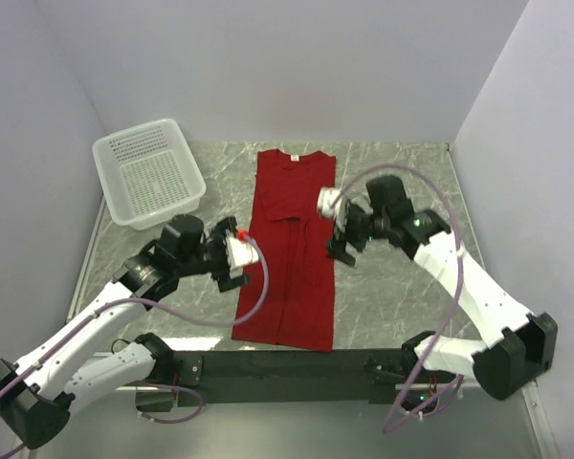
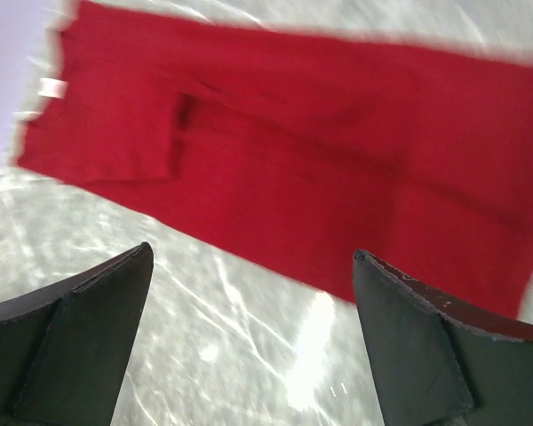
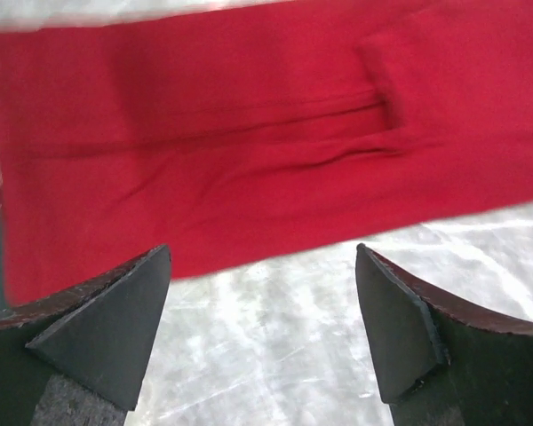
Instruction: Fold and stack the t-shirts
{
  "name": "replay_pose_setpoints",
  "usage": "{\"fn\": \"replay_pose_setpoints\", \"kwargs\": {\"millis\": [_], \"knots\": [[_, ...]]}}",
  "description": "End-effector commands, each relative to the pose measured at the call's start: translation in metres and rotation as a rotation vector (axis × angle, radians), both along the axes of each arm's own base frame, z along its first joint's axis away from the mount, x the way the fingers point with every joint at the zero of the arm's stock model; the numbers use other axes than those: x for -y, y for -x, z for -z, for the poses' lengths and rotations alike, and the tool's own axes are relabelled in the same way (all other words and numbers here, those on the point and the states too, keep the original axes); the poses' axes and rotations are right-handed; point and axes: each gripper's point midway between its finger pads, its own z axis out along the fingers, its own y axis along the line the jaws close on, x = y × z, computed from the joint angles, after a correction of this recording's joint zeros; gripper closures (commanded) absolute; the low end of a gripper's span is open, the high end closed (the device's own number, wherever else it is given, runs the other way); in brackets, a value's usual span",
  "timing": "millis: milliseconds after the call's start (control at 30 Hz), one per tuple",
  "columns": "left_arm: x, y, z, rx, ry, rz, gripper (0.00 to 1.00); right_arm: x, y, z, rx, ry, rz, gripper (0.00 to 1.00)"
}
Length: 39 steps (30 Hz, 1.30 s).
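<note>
My right gripper moves back and lowers onto the t-shirt's near hem [image 1: 308, 347] [image 3: 16, 231] next, on its own side of the middle line, since the t-shirt still lies full length.
One red t-shirt [image 1: 292, 258] lies flat mid-table, folded lengthwise into a long strip with the collar at the far end. My left gripper [image 1: 234, 256] hovers just off its left edge, open and holding nothing. In the left wrist view the left gripper [image 2: 253, 256] is over bare marble, the t-shirt [image 2: 320, 160] beyond its fingertips and a small white neck label [image 2: 51, 87] at the left. My right gripper [image 1: 337, 234] hangs open beside the right edge. In the right wrist view the right gripper [image 3: 263, 250] is also above marble, close to the t-shirt [image 3: 249, 133].
A white mesh basket [image 1: 148, 172] sits at the far left corner, with nothing showing inside it. The grey marble table [image 1: 402, 182] is walled at the back and both sides. A black bar [image 1: 287, 365] with the arm bases runs along the near edge.
</note>
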Motion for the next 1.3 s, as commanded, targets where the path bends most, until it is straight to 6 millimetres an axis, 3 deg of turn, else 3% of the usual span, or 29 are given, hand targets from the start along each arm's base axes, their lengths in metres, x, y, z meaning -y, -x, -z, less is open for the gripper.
{"fn": "replay_pose_setpoints", "kwargs": {"millis": [0,33,67,167,300,400,600,1000,1267], "knots": [[-0.013,0.027,0.025,0.064,-0.141,0.123,0.01,-0.012,0.049,0.003,0.137,-0.018,-0.228,0.09],[-0.015,0.034,0.029,0.052,-0.142,0.135,0.02,-0.013,0.058,0.009,0.144,-0.008,-0.262,0.09],[-0.017,0.041,0.026,0.069,-0.13,0.151,0.03,-0.016,0.08,0.028,0.1,0.023,-0.329,0.09],[-0.023,0.058,0.035,0.057,-0.148,0.19,0.04,-0.013,0.111,0.055,0.066,0.082,-0.413,0.09],[-0.032,0.073,0.054,0.024,-0.214,0.229,0.05,-0.021,0.136,0.074,0.064,0.105,-0.462,0.1],[-0.033,0.082,0.068,0.018,-0.247,0.269,0.06,-0.031,0.13,0.08,0.048,0.09,-0.411,0.14],[-0.044,0.08,0.092,0.03,-0.312,0.244,0.05,-0.043,0.128,0.097,0.043,0.103,-0.382,0.16],[-0.057,0.088,0.117,0.028,-0.308,0.209,0.04,-0.074,0.158,0.144,0.05,0.225,-0.511,0.16],[-0.073,0.073,0.106,0.111,-0.34,0.111,0.05,-0.089,0.179,0.169,-0.035,0.285,-0.539,0.23]]}}
